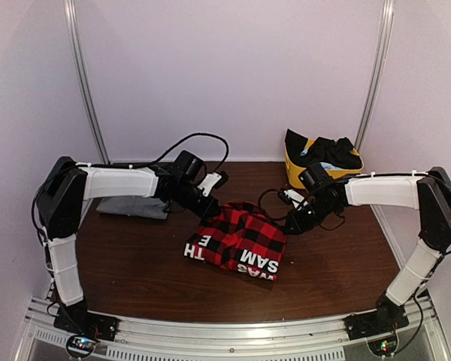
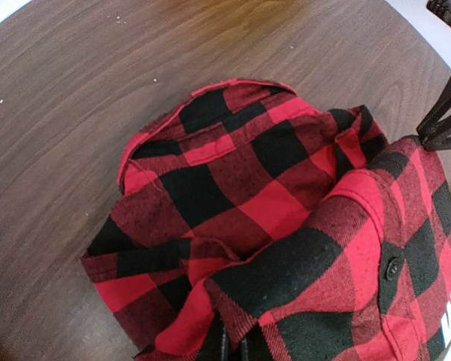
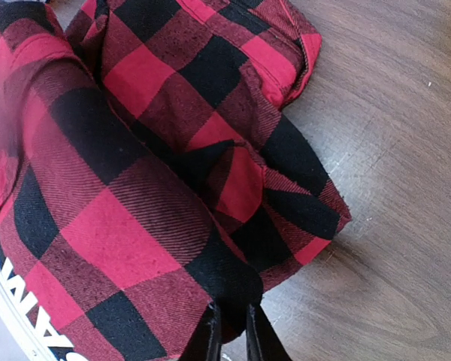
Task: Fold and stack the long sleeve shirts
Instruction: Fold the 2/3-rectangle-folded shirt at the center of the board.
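The flannel shirt's far layer (image 1: 230,208) (image 2: 207,184) is still uncovered beyond the pinched fold, so my left gripper should next move outward and down over it and let go of the fold.
The red-and-black check flannel shirt (image 1: 240,241) lies bunched in the middle of the table, white letters showing along its near edge. My left gripper (image 1: 205,208) is shut on its far left edge; in the left wrist view the cloth (image 2: 270,226) runs into the closed fingers (image 2: 237,352). My right gripper (image 1: 292,223) is shut on its right edge; in the right wrist view a black fold of the shirt (image 3: 135,188) is pinched between the fingertips (image 3: 210,335). The grey shirt (image 1: 134,206) lies folded at the back left, under my left arm.
A yellow bin (image 1: 297,171) with dark clothes in it stands at the back right, just behind my right arm. Bare brown table (image 1: 135,263) shows to the left and front of the flannel shirt. White walls close the back and sides.
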